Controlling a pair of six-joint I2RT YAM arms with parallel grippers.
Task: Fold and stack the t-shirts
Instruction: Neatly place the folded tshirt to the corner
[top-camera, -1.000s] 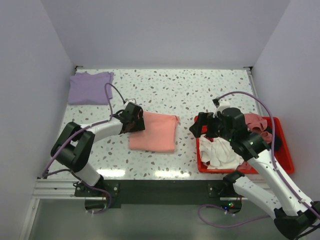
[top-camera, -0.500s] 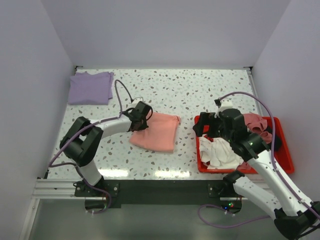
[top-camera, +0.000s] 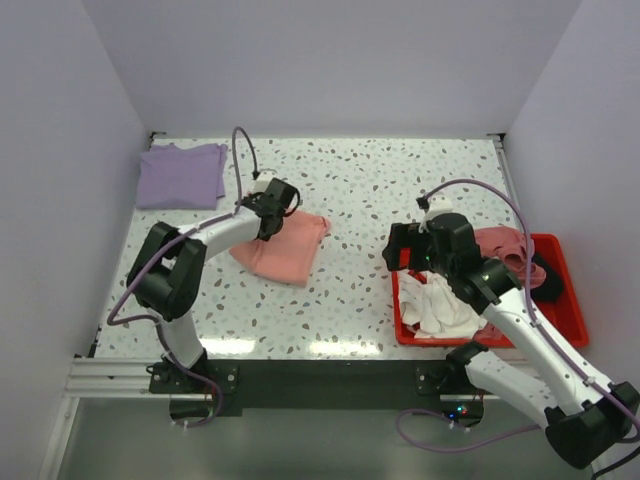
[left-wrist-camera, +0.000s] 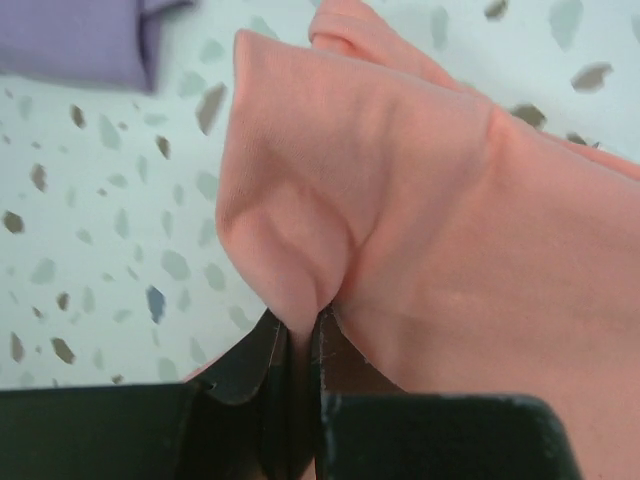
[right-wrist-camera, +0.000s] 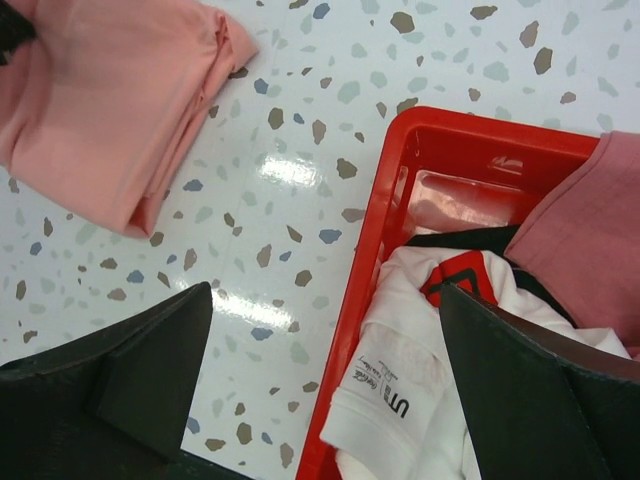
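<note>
The lavender t-shirt (top-camera: 180, 175) (left-wrist-camera: 80, 40) lies outward and to the left of my left gripper in the top view, so I need to raise that gripper outward over it and lower it to release.
A folded salmon-pink t-shirt (top-camera: 285, 247) (left-wrist-camera: 450, 200) (right-wrist-camera: 110, 110) lies left of the table's middle. My left gripper (top-camera: 270, 205) (left-wrist-camera: 300, 330) is shut on a pinched fold at its far-left edge, and the cloth bunches up between the jaws. A folded lavender t-shirt (top-camera: 180, 175) (left-wrist-camera: 80, 40) rests flat at the far left corner. My right gripper (top-camera: 405, 255) (right-wrist-camera: 325, 290) hangs wide open over the left rim of the red bin (top-camera: 570, 335) (right-wrist-camera: 370, 290), holding nothing. In the bin lie a crumpled white t-shirt (top-camera: 435, 305) (right-wrist-camera: 420, 380), a dusty pink one (top-camera: 505, 245) (right-wrist-camera: 600, 230) and a black one (top-camera: 548, 282).
The speckled tabletop (top-camera: 360, 180) is walled at the back and both sides. The bin stands at the right near the front edge. The left arm's cable (top-camera: 240, 150) loops above the table between the two folded shirts.
My left gripper has shut on the salmon-pink t-shirt's edge and dragged it back and left, toward the lavender one. The right arm has shifted only slightly and stays open.
</note>
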